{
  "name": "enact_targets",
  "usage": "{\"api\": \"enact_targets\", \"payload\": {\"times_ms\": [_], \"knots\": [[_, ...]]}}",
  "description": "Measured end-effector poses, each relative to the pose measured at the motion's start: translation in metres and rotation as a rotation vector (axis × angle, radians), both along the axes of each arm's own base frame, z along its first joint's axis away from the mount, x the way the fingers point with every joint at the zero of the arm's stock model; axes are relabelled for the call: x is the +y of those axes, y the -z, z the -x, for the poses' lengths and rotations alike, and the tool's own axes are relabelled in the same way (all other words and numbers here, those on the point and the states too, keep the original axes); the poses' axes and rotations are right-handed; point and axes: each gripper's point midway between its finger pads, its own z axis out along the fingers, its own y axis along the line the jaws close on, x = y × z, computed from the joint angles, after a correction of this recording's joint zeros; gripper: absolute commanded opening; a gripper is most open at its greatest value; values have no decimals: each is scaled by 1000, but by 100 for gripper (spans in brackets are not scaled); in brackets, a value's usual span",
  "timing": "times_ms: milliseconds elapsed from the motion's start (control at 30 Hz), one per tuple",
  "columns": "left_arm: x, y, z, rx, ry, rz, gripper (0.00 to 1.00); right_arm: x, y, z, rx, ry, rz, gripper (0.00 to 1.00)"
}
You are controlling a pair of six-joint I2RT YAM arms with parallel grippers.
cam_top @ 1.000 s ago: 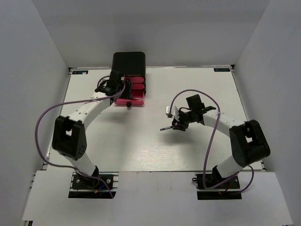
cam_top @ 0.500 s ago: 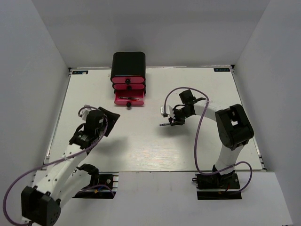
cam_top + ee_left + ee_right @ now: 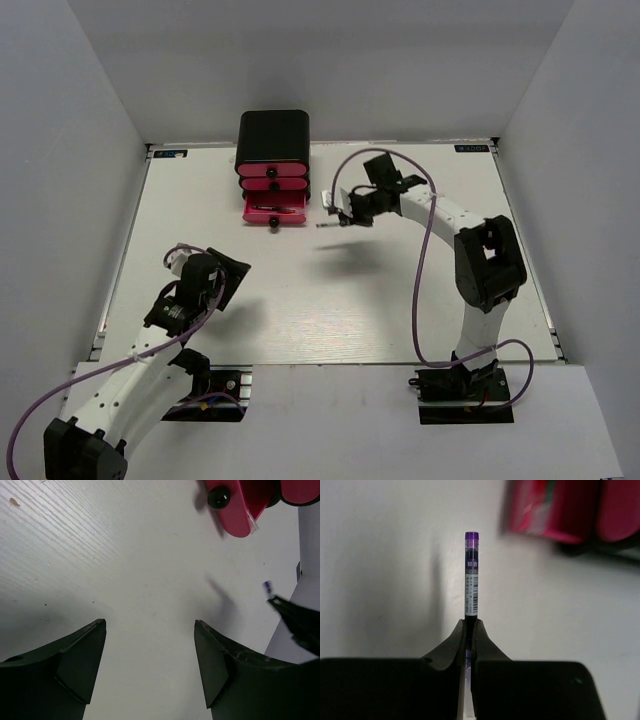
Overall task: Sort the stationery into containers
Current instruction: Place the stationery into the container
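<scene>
The pen (image 3: 328, 225) should be released over the open bottom drawer, since the drawers above are shut, so my right gripper will first go left in the top view.
The containers are three pink drawers (image 3: 272, 185) in a black cabinet (image 3: 272, 135) at the table's far side. The bottom drawer (image 3: 273, 211) is pulled open, and something thin lies inside it. My right gripper (image 3: 345, 217) hangs above the table just right of that drawer, shut on a thin dark pen (image 3: 328, 225). In the right wrist view the pen (image 3: 471, 580) sticks out past the gripper (image 3: 471, 625), its purple end toward the blurred pink drawers (image 3: 555, 510). My left gripper (image 3: 225, 275) is open over bare table (image 3: 150, 622), nothing between its fingers.
In the left wrist view the open drawer's pink front (image 3: 240, 510) and black knob (image 3: 219, 497) show at the top, and the pen's purple end (image 3: 267, 586) at the right. White walls close the table on three sides.
My right gripper has shut on the pen and carried it from mid-table toward the open drawer. My left arm has pulled back from the drawers to the near left, jaws open.
</scene>
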Motion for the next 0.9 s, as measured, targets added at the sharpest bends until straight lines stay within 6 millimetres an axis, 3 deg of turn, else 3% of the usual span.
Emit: {"api": "enact_targets", "payload": {"times_ms": [133,233,567,900], "knots": [[0,6,1,21,1,-7,82,48,-47,-31,-110,-9,-100,0],[0,6,1,22,2,-7,82,83,-62,-42,-132,-20,-153,0],[0,7,2,22,1,-5,82,161,-52,-40,-87,-32,-268,0],[0,6,2,19,-3,1,82,202,-52,-54,-112,6,-369,0]]}}
